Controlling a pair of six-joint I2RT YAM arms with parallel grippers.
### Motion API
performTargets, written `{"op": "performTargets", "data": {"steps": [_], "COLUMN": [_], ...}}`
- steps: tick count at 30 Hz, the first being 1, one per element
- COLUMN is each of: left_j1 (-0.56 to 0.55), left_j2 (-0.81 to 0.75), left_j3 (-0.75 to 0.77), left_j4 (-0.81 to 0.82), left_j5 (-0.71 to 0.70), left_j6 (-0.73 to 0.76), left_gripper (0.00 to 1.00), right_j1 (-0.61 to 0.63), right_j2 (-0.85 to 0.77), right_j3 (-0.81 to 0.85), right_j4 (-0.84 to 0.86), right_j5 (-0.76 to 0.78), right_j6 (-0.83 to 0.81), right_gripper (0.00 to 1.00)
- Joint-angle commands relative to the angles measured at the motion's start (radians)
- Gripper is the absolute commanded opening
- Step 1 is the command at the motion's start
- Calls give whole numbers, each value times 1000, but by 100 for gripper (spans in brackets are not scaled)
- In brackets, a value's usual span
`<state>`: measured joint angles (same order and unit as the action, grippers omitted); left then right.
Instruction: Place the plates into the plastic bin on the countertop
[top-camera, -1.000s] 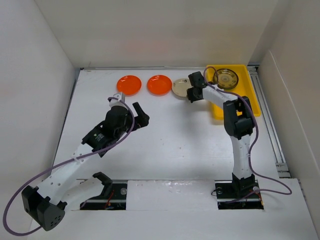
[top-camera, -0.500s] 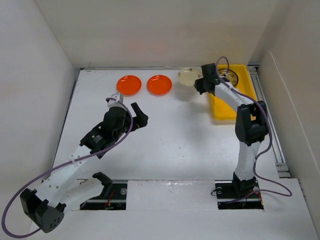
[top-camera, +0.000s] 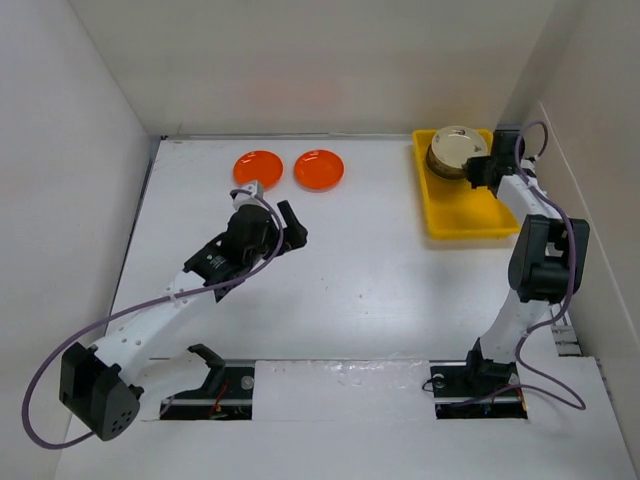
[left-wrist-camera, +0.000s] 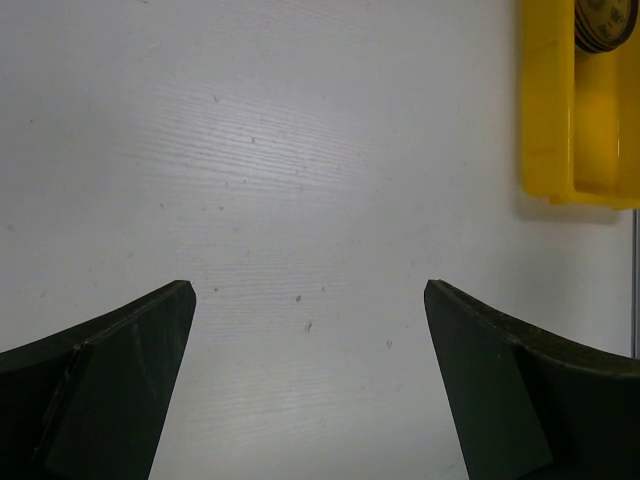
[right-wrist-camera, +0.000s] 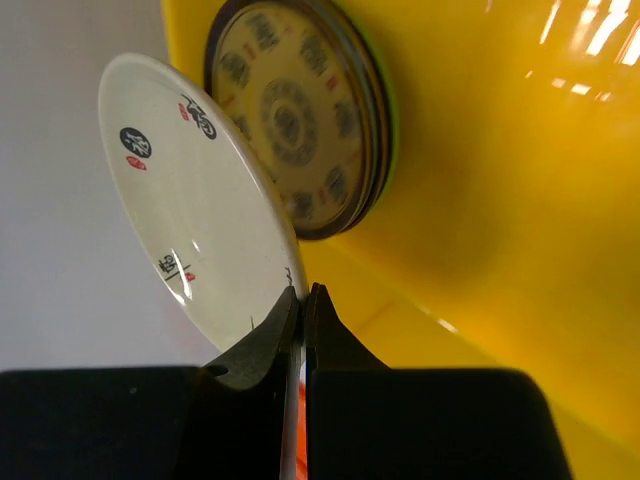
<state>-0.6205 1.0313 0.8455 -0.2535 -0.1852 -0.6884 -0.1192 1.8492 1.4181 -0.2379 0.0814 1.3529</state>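
Observation:
The robot's left gripper needs to move outward and down next, onto the orange plate's near rim (top-camera: 239, 178), since the plate is below that gripper and to its left in the top view.
The yellow plastic bin (top-camera: 468, 212) stands at the back right of the white countertop (top-camera: 360, 270). A stack of plates with a brown-gold patterned plate (right-wrist-camera: 295, 120) on top lies in its far end. My right gripper (top-camera: 478, 168) is shut on the rim of the cream plate (top-camera: 455, 147) and holds it just above that stack; the wrist view shows the cream plate (right-wrist-camera: 190, 195) pinched between the fingertips (right-wrist-camera: 285, 320). Two orange plates (top-camera: 257, 168) (top-camera: 319, 169) lie at the back centre. My left gripper (top-camera: 291, 228) is open and empty above bare countertop, below the orange plates.
White walls close the countertop at the back and both sides. A metal rail (top-camera: 540, 250) runs along the right of the bin. The bin's near end (left-wrist-camera: 580, 130) shows in the left wrist view.
My right gripper has carried the cream plate from beside the orange plates rightward, over the bin's stack. My left gripper has moved a little right and toward the back.

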Motion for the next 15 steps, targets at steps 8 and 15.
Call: {"op": "performTargets", "data": {"steps": [8, 15], "left_j1": [-1, 18], "left_j2": [170, 311], "left_j3": [82, 193], "left_j4": [119, 83], "left_j5": [41, 18], "left_j6": [6, -17], "left_gripper": [100, 100], "right_j1": [-62, -62], "right_j2": [99, 27], "right_j3": [137, 124], "right_j4": [69, -61], "right_j5": [-127, -118], "right_j6": [-83, -74], "right_gripper": [54, 100]}}
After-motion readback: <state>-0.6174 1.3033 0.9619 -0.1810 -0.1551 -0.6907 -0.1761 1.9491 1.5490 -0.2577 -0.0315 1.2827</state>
